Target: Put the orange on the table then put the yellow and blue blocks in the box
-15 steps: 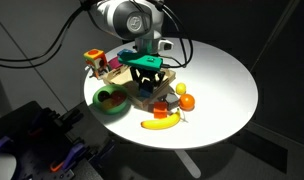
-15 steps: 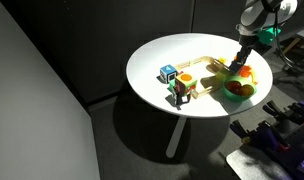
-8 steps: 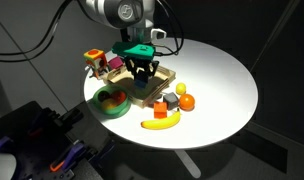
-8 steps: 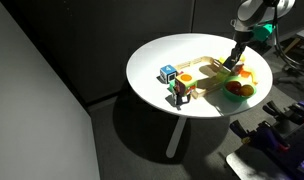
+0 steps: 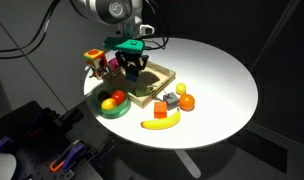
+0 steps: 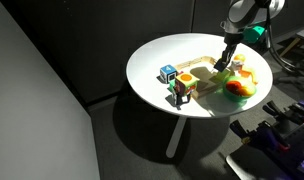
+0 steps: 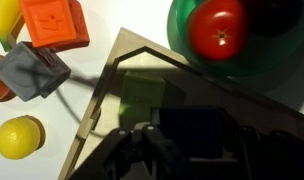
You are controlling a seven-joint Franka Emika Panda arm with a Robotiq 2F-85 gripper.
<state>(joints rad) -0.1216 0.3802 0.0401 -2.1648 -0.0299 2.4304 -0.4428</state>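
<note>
My gripper should go down toward the box's end by the colourful toy, turning in line with the box's sides, as the bottom of the box is open there.
A dark blue block (image 7: 192, 125) sits between my gripper's (image 7: 202, 138) fingers, which are shut on it. The gripper (image 5: 133, 70) hangs over the back-left part of the light wooden box (image 5: 158, 90), and the exterior view from the other side shows the gripper (image 6: 224, 66) over the box (image 6: 202, 68) too. In the wrist view the box's wall (image 7: 102, 95) runs above the gripper. The orange (image 5: 188, 101) lies on the white table (image 5: 227, 70), right of the box. I cannot pick out the yellow block with certainty; a dim greenish patch lies in shadow on the box floor.
A green bowl (image 5: 112, 104) holding a red fruit (image 7: 217, 28) stands just left of the box. A grey block (image 7: 30, 72), an orange block (image 7: 54, 22) and a yellow banana (image 5: 160, 124) lie near the box's front. A colourful toy (image 5: 95, 60) stands behind the bowl.
The gripper has travelled from the front of the box across it to the back-left, toward the colourful toy, and has stayed shut throughout.
</note>
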